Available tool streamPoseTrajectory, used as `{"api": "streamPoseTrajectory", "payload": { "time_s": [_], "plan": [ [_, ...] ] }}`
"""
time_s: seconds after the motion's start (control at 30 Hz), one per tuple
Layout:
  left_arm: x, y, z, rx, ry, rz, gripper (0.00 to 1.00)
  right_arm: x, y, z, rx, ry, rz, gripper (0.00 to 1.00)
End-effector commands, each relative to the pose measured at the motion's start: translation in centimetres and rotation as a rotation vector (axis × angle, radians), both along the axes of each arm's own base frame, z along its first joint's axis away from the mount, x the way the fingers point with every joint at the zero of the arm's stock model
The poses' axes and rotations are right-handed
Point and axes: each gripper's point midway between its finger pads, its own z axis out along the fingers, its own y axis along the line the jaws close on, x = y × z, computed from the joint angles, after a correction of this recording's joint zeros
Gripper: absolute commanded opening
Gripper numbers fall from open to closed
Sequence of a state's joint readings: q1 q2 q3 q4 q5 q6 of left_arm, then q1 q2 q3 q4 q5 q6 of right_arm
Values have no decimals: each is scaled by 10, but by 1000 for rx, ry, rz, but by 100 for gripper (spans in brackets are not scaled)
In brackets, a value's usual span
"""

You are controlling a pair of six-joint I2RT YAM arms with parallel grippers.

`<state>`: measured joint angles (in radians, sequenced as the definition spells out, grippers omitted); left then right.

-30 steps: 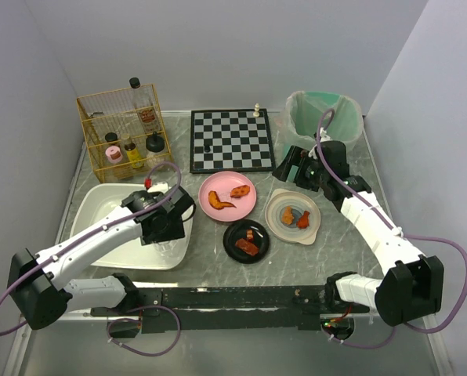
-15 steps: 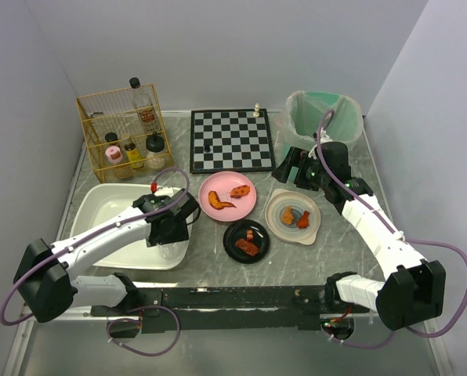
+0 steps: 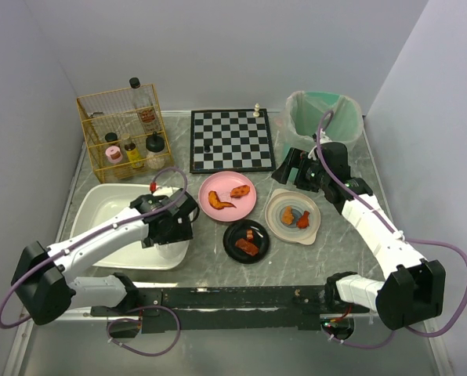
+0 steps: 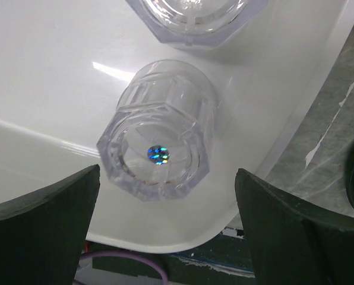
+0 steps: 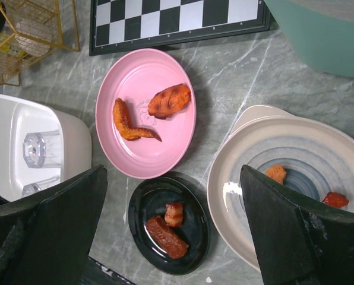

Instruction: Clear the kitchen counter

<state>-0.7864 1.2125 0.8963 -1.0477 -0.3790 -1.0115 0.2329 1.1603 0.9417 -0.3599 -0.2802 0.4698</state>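
Note:
The black plate's rim by the beige plate is free of meat, so I need to move my right gripper down and back toward the base onto it next.
The grey marble kitchen counter point(image 3: 343, 243) holds a pink plate point(image 3: 233, 208) with two fried pieces, a small black plate point(image 3: 235, 235) with two meat pieces, and a beige-and-blue plate point(image 3: 279, 205) with food bits. My left gripper point(image 3: 171, 223) is open and empty over the near right corner of the white tub point(image 3: 100, 207). A clear faceted glass point(image 4: 156, 151) lies just beyond its fingers, with a second glass point(image 4: 195, 18) further in. My right gripper point(image 3: 296, 166) is open and empty, above the counter between chessboard and bin. Its view looks down on the pink plate point(image 5: 144, 151), black plate point(image 5: 195, 249) and beige plate point(image 5: 272, 142).
A black-and-white chessboard point(image 3: 232, 139) with two pieces lies at the back. A green bin point(image 3: 324, 117) with a liner stands at the back right. A yellow wire basket point(image 3: 124, 129) with several bottles stands at the back left. Walls enclose three sides.
My left gripper has shifted slightly toward the tub's near right corner. My right arm has barely moved.

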Motion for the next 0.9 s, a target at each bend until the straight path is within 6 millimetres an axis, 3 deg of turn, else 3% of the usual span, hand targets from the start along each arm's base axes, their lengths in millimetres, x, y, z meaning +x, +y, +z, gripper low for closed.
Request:
{"api": "streamPoseTrajectory", "payload": {
  "time_s": [0.0,0.13,0.27,0.4,0.57,0.73,0.87],
  "plan": [
    [3,3,37,-5,-40,16,99,5,2,12,8,-37,13,99],
    [23,-1,104,-73,-204,8,99,6,-2,8,-10,-29,-2,99],
    [52,-19,180,-176,-423,-89,100,6,-3,4,-26,-12,-2,98],
    [76,-45,232,-298,-622,-179,99,-1,-2,-1,-47,-3,7,96],
    [98,-73,253,-415,-766,-240,99,-22,16,-12,-49,4,47,96],
    [125,-93,238,-580,-738,-305,99,-53,34,-31,-52,55,68,95],
    [144,-100,220,-639,-718,-314,99,-76,34,-49,-18,92,59,92]
  ]
}}
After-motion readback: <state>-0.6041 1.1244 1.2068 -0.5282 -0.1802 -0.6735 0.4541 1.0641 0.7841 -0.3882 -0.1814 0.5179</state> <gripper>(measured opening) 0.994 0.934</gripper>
